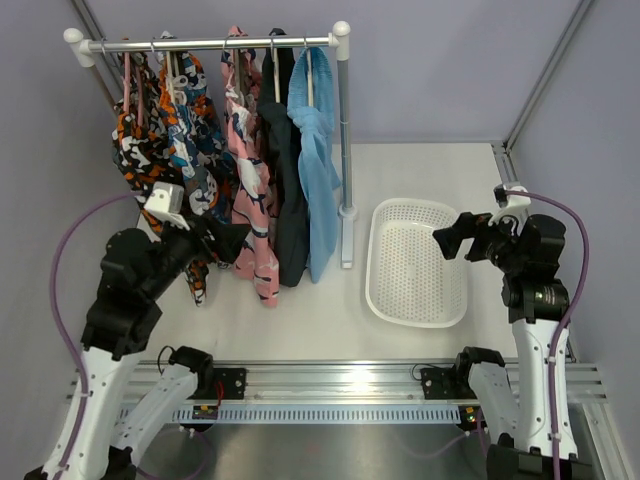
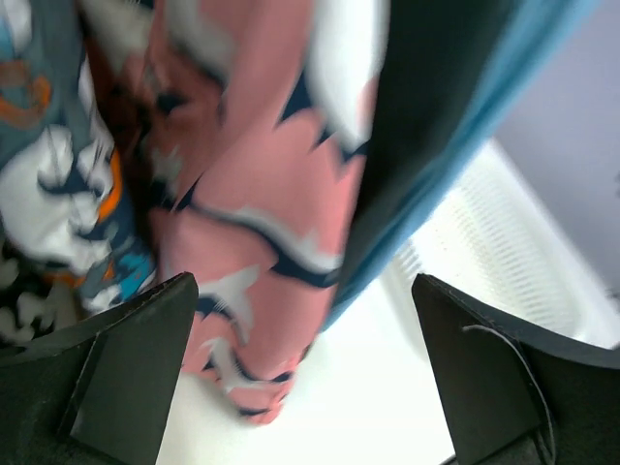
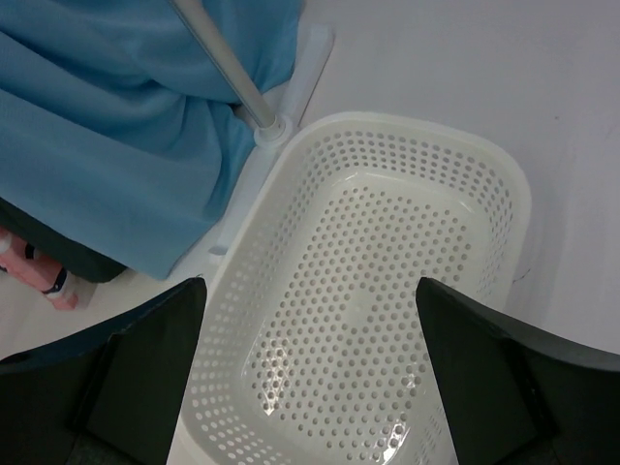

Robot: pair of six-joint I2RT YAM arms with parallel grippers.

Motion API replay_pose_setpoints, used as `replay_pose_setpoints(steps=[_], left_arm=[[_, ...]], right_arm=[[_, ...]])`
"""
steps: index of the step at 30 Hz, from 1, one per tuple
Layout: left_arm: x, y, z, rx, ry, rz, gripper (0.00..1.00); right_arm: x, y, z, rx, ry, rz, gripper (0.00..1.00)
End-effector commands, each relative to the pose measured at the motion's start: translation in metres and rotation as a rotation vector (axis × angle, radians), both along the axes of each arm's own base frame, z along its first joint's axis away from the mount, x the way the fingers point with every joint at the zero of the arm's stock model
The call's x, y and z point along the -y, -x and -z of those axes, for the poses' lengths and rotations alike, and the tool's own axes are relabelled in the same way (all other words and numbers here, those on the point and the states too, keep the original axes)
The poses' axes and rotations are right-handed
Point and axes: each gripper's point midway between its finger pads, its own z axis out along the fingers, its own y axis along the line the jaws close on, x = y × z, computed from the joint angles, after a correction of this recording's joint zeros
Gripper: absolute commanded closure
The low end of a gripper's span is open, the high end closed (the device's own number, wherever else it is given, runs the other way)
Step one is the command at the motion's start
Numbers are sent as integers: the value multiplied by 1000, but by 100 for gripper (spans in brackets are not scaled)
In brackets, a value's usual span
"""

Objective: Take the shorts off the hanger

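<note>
I will next move my left gripper up and outward onto the beige hanger holding the blue shorts [image 1: 309,80], because the hanger is above my left gripper and outward of it, to its right in the top view.
Two pairs of shorts hang on hangers at the right end of the rail [image 1: 220,43]: a light sky-blue one [image 1: 318,150] and, left of it, a dark navy one [image 1: 288,190]. My left gripper [image 1: 235,240] is open, high above the table beside the hanging clothes. In the left wrist view, the left gripper [image 2: 305,291] frames a pink patterned garment [image 2: 262,174], with the navy shorts [image 2: 426,77] and blue shorts [image 2: 407,208] behind it. Nothing is between its fingers. My right gripper [image 1: 452,238] is open and empty. In its wrist view the right gripper [image 3: 310,291] hovers above the basket, blue shorts [image 3: 116,145] at upper left.
A white perforated basket [image 1: 415,262] lies right of the rack's post [image 1: 345,130]; its rim [image 3: 513,184] shows in the right wrist view. A pink garment [image 1: 250,190] and orange-black-white patterned ones [image 1: 150,130] hang left of the two pairs of shorts. Grey walls close in the table.
</note>
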Motion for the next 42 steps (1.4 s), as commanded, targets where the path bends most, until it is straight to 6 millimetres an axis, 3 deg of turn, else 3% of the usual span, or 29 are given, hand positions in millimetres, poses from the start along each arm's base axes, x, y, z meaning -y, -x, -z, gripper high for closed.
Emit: replay_pose_setpoints(steps=[1, 2, 4, 5, 6, 7, 8, 9, 10, 11, 12, 13, 14, 15, 16, 17, 19, 21, 25, 29, 32, 34, 42], left_arm=[[21, 19, -70, 66, 117, 107, 1], [26, 13, -73, 46, 115, 110, 1], [34, 15, -98, 77, 135, 136, 1], [38, 1, -95, 47, 119, 112, 1], [46, 6, -115, 82, 121, 141, 1], [52, 2, -118, 74, 106, 140, 1], [51, -5, -124, 80, 94, 96, 1], [73, -10, -122, 63, 53, 131, 1], [76, -8, -147, 103, 60, 126, 1], [74, -16, -156, 116, 45, 59, 1], [96, -29, -151, 94, -7, 69, 1], [97, -35, -156, 89, -22, 46, 1], [91, -40, -187, 136, 15, -2, 1], [92, -49, -193, 144, -1, -28, 1], [106, -68, -182, 112, -49, -49, 2], [96, -72, -211, 163, -14, -105, 3], [107, -94, -216, 187, -48, -142, 5], [102, -104, -241, 266, -26, -202, 7], [121, -132, -244, 324, -41, -190, 9], [144, -162, -233, 311, -19, -132, 13], [145, -178, -229, 299, 7, -113, 17], [149, -195, -215, 267, 19, -103, 19], [161, -216, -186, 205, -3, -70, 24]], right_arm=[[-6, -2, 5, -18, 68, -103, 1], [-6, -1, 7, -31, 68, -108, 1], [-7, 1, 6, -23, 73, -113, 1], [-8, 3, 10, -19, 76, -118, 1], [-9, 8, 5, 18, 85, -124, 0], [-10, 9, 2, 55, 109, -143, 0], [-17, 16, 10, 67, 125, -198, 1], [-35, 31, 7, 119, 126, -333, 0], [-40, 37, 11, 146, 157, -399, 1], [-44, 41, 11, 149, 147, -424, 1], [-45, 43, 8, 154, 140, -425, 1], [-45, 43, 6, 156, 143, -423, 1], [-45, 43, 3, 160, 146, -419, 0], [-41, 40, 4, 145, 149, -392, 1], [-38, 38, 4, 121, 133, -362, 1], [-34, 34, 0, 108, 131, -324, 0], [-27, 29, 2, 80, 138, -285, 0], [-27, 27, 2, 72, 135, -283, 1], [-27, 28, 2, 77, 130, -282, 0], [-26, 27, 2, 83, 131, -271, 1], [-26, 27, 2, 86, 131, -267, 1], [-26, 27, 2, 88, 133, -264, 0], [-27, 28, 2, 90, 128, -270, 1]])
